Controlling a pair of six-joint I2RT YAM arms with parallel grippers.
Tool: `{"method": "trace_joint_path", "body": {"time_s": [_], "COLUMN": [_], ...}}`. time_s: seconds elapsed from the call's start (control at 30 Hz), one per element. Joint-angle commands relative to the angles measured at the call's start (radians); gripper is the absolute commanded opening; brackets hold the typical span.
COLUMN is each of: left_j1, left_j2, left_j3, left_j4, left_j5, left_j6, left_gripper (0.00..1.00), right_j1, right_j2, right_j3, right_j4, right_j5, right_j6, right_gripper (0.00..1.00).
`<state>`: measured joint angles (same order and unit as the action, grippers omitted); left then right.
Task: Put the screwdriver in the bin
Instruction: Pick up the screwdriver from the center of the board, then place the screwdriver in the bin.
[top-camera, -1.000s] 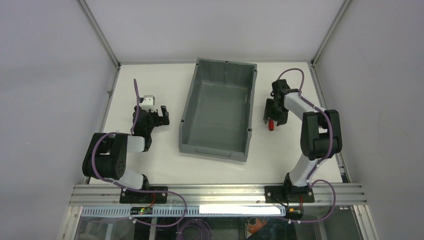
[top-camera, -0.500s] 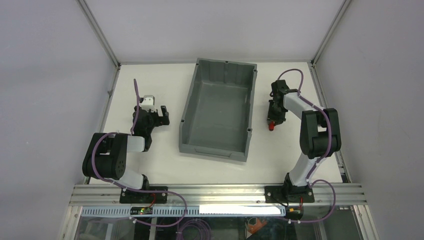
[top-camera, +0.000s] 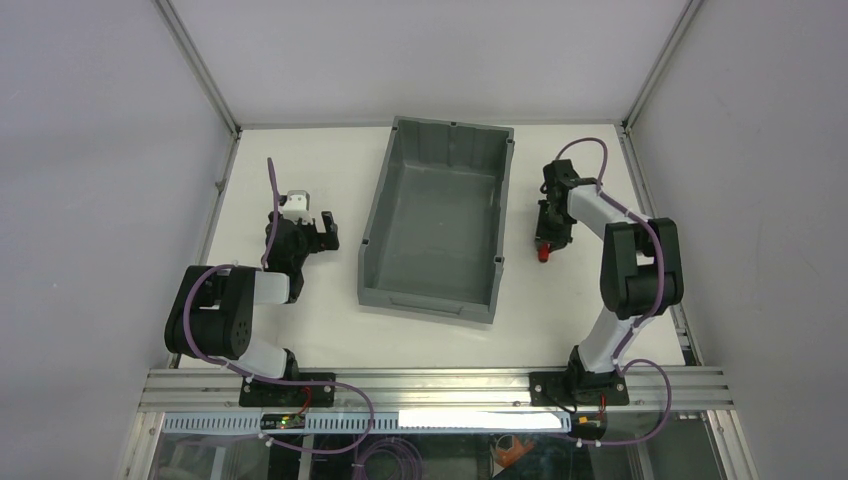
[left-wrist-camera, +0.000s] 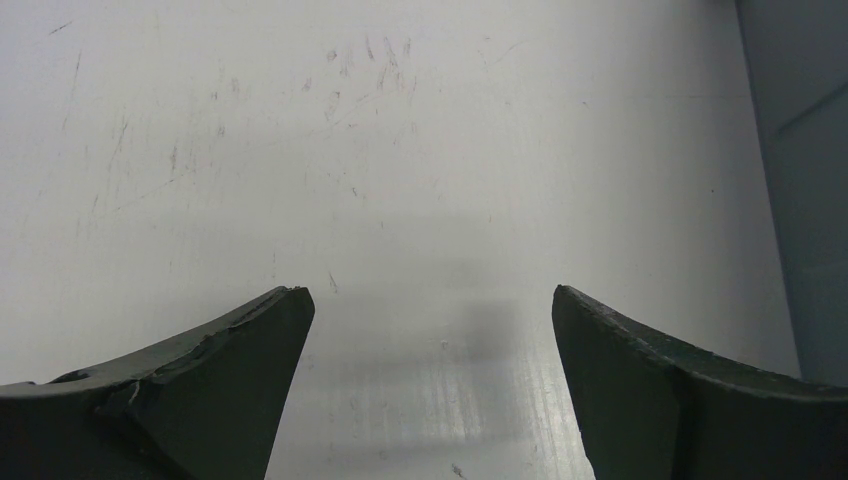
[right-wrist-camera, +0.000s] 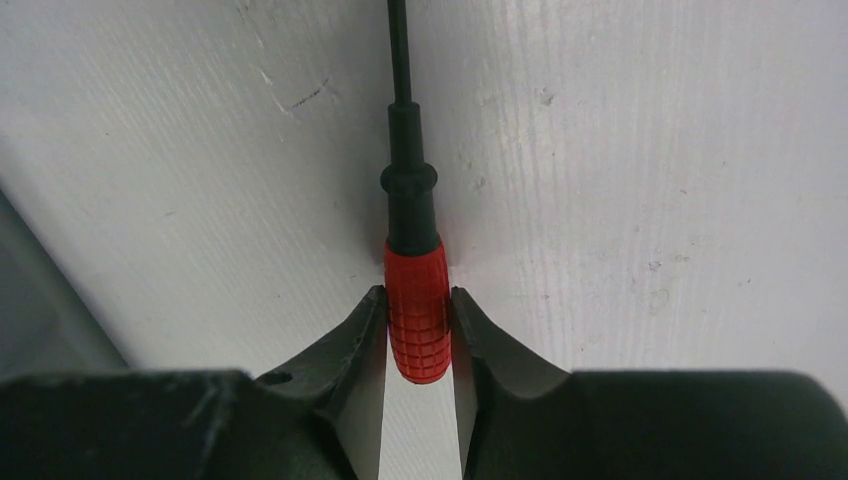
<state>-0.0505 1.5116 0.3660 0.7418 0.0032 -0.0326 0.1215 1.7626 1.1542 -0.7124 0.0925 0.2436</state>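
Note:
I need to lift my right gripper over the bin's side, because that side stands beside the held screwdriver (right-wrist-camera: 417, 305). Then I need to lower my right gripper toward the bare bottom of the bin and let go.
The screwdriver (right-wrist-camera: 417, 305) has a short red handle and a thin black shaft and lies on the white table just right of the bin. In the top view only its red handle (top-camera: 544, 253) shows under the right gripper. My right gripper (right-wrist-camera: 417, 295) is shut on the red handle, both fingertips pressed against its sides, low at the table. In the top view the right gripper (top-camera: 549, 240) is beside the bin's right wall. The grey bin (top-camera: 385, 225) stands in the middle and looks empty. My left gripper (left-wrist-camera: 428, 300) is open and empty over bare table, left of the bin (top-camera: 322, 228).
The bin's right wall shows as a grey edge at the left of the right wrist view (right-wrist-camera: 40, 320). Metal frame posts (top-camera: 200, 70) rise at the table's back corners. An aluminium rail (top-camera: 430, 385) runs along the near edge.
My right gripper has closed onto the screwdriver's red handle; a second ago its jaws stood wider around it. The left arm has not moved.

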Motion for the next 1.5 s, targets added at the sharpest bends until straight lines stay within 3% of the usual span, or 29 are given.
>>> {"method": "trace_joint_path", "body": {"time_s": [0.0,0.63,1.07,1.23,1.47], "left_j1": [0.006,0.006,0.006,0.005,0.006], "left_j2": [-0.006,-0.005,-0.006,-0.005,-0.005], "left_j3": [0.017,0.017,0.017,0.017,0.017], "left_j4": [0.059,0.059,0.059,0.059,0.059], "left_j5": [0.017,0.017,0.017,0.017,0.018], "left_j6": [0.023,0.023,0.023,0.023,0.023], "left_gripper": [0.99,0.99,0.99,0.99,0.99], "right_j1": [0.001,0.001,0.01,0.065,0.213], "right_j2": [-0.091,-0.324,-0.412,-0.405,-0.333], "right_j3": [0.047,0.213,0.457,0.527,0.59], "right_j4": [-0.036,-0.211,-0.323,-0.329,-0.317], "right_j5": [0.015,-0.051,-0.343,-0.373,-0.276], "right_j6": [0.002,-0.001,0.049,0.097,0.182], "right_gripper": [0.19,0.19,0.19,0.19,0.19]}}
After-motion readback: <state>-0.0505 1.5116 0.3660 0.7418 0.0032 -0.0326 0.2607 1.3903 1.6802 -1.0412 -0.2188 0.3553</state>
